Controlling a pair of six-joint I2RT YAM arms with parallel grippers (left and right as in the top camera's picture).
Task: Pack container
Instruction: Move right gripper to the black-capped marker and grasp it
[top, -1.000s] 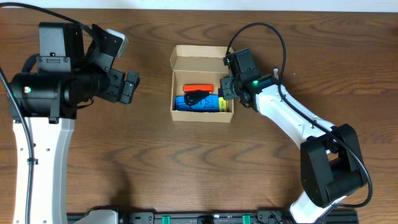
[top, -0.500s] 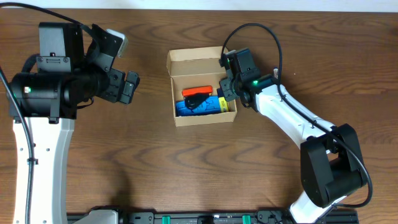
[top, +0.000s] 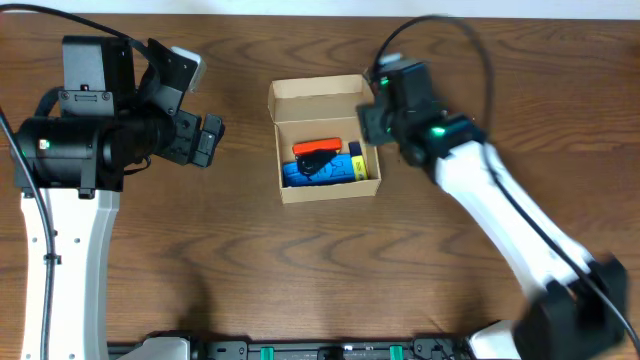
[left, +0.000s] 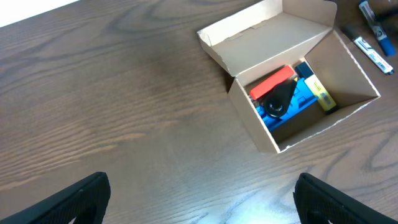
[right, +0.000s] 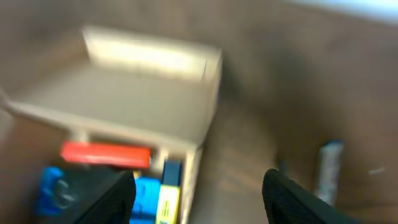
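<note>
I will next move my right gripper to the right in the overhead view and then down onto the white marker below its dark cap, because the marker is outside the box.
The container (top: 325, 188) is a small tan cardboard box at the table's middle, with its flap lid (top: 318, 97) open at the far side. It holds an orange-red item (top: 318, 147), a blue item (top: 322, 170) and a yellow one (top: 358, 166). It also shows in the left wrist view (left: 255, 127) and the right wrist view (right: 199, 134). My right gripper (top: 373, 118) (right: 198, 186) is open, blurred, over the box's right wall. My left gripper (top: 210, 140) (left: 199, 190) is open and empty, well left of the box.
Blue and white pens (left: 373, 40) lie on the wood table right of the box; one shows blurred in the right wrist view (right: 328, 163). The right arm (top: 500, 210) crosses the table's right half. The left arm's body (top: 80, 140) is at the far left.
The box shifted slightly left and turned a little. The right arm has since swung up and to the right, now blurred. The left arm has not moved.
</note>
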